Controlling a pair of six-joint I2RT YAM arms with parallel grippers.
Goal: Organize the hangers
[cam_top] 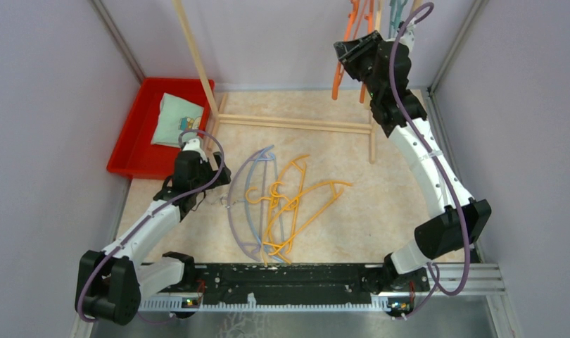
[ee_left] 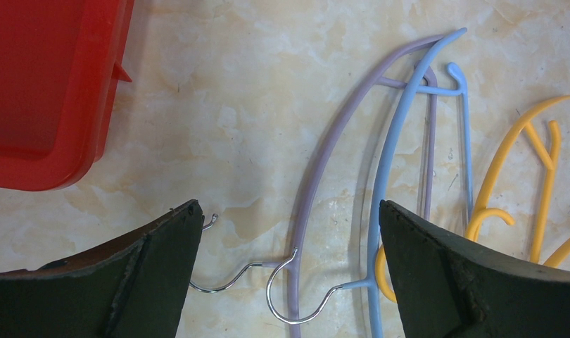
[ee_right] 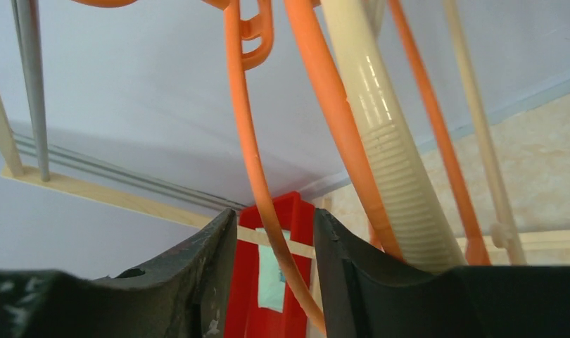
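Note:
I will next move my left gripper back and down past the lavender hanger and turn it onto a yellow hanger's near arm (cam_top: 269, 227), because that arm lies over the light blue hanger.
Several hangers lie tangled on the table: a lavender one (cam_top: 234, 204), a light blue one (cam_top: 252, 184) and yellow ones (cam_top: 296, 204). My left gripper (cam_top: 210, 176) is low over their left side, open and empty. In the left wrist view its jaws (ee_left: 289, 211) stand wide apart around the metal hooks of the lavender hanger (ee_left: 324, 162) and the light blue hanger (ee_left: 384, 162). My right gripper (cam_top: 352, 51) is raised at the rack's top right, among hung orange hangers (cam_top: 338, 70). Its jaws (ee_right: 275, 215) are apart, with a thin orange hanger arm (ee_right: 250, 141) passing loosely between them.
A red bin (cam_top: 131, 141) with a pale green cloth (cam_top: 175, 120) sits at the back left, also in the left wrist view (ee_left: 50, 84). The pale wooden rack frame (cam_top: 296, 123) crosses the back. A beige ribbed hanger (ee_right: 388, 162) hangs beside the right jaws. Walls close both sides.

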